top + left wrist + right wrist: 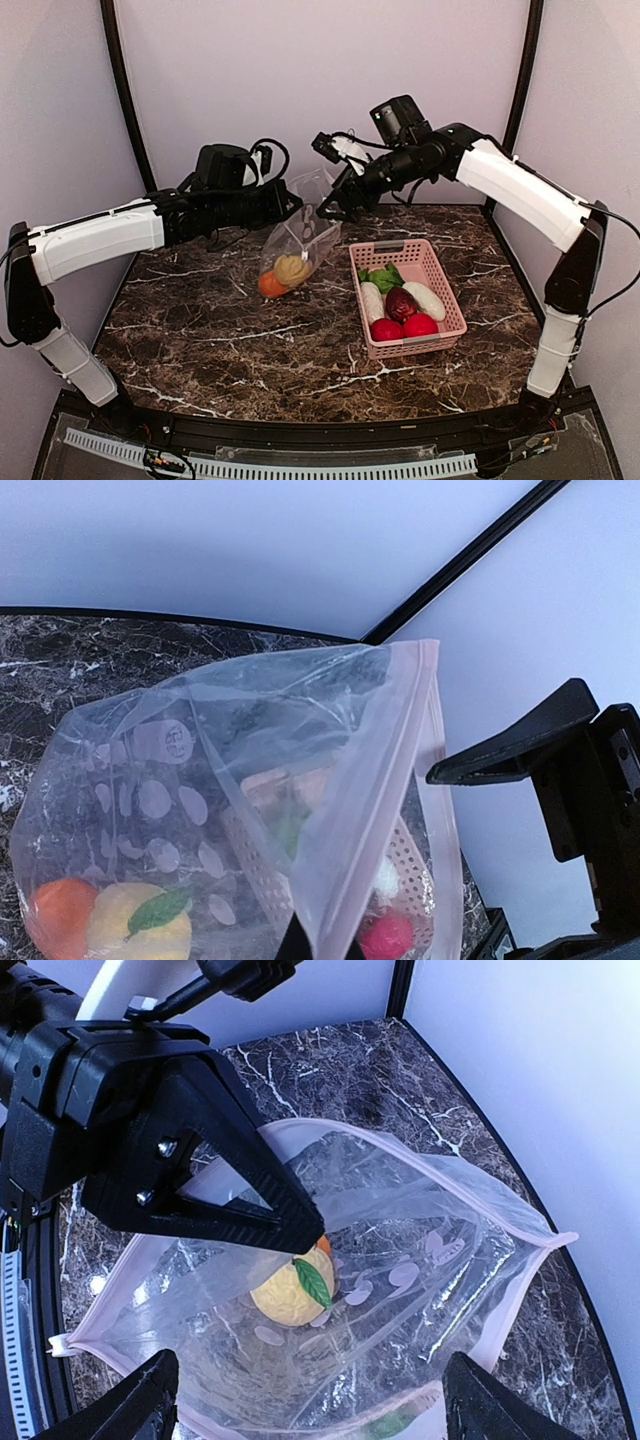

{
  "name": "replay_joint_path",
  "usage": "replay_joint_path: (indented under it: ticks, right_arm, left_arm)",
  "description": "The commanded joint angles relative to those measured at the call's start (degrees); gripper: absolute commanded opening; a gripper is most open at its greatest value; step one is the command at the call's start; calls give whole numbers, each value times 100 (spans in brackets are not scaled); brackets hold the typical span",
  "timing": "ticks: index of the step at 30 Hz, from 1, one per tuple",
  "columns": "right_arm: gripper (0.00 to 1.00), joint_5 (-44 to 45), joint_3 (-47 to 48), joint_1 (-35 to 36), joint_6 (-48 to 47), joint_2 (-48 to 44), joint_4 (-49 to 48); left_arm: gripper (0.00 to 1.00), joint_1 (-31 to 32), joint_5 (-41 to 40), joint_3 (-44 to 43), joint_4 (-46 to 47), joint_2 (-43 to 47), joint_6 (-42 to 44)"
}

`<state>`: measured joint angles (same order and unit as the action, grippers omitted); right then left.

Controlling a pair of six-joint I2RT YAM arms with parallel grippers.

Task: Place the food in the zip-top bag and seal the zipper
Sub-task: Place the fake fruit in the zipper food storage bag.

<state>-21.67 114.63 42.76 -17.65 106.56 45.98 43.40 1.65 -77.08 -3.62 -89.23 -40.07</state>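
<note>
I will next move my right gripper to the right in the top view and down into the basket [437, 256] onto the maroon fruit [402, 303], which is still outside the bag.
The zip-top bag [300, 243] hangs open above the table's back middle, with a yellow ball [292, 268] and an orange ball [270, 286] inside. My left gripper [291, 206] is shut on the bag's rim; in the left wrist view [322, 948] the pale pink zipper strip [400, 742] runs up from the pinched fingers. My right gripper [331, 209] is open and empty just over the bag's mouth. In the right wrist view [312, 1412] its fingertips [150, 1398] straddle the open mouth, with the yellow ball [285, 1295] below. More food lies in the pink basket [437, 256].
The basket, right of the bag, holds green leaves [383, 277], white oblong pieces [372, 301], a maroon fruit [402, 303] and red fruits [420, 325]. Pale walls and black corner posts [128, 110] close in the back and sides of the marble table [220, 340].
</note>
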Motion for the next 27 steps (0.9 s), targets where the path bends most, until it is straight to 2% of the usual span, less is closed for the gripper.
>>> replay_joint_path:
  ticks: [1,2,6,7,10,14,19,23,27]
  right_arm:
    - [89,348,55,-14,-250,-432,-63]
    - [89,379,14,-54,-305,-560,-72]
    - [89,387,-335,-436,-322,-1159,-93]
    - [88,275,-525,-577,-349,-1304,-89]
    - [88,186,-1294,-991,-423,-1691,-84]
    - [86,18,-2396,-1414,-581,-1972,-44]
    - [82,150,-3380,-1565,-816,-2082,-6]
    - [79,246,-3748,-1625,-805,-2005,60]
    - [75,548,-3917,-1647,-838,-1866,56]
  left_arm:
    - [1,22,-30,-219,-523,192,442]
    - [1,16,-62,-343,-731,157,568]
    - [1,-145,-831,-1662,-2790,-105,1516]
    - [1,-212,-863,-2083,-3498,-153,1767]
    - [1,-379,-1131,-2634,-4762,-219,2157]
    - [1,-393,-1160,-2975,-5428,-50,2499]
    - [1,-393,-1065,-3404,-6046,-190,2671]
    - [1,-394,-454,-3249,-5944,-277,2556]
    - [1,-393,206,-2695,-5366,-291,2389]
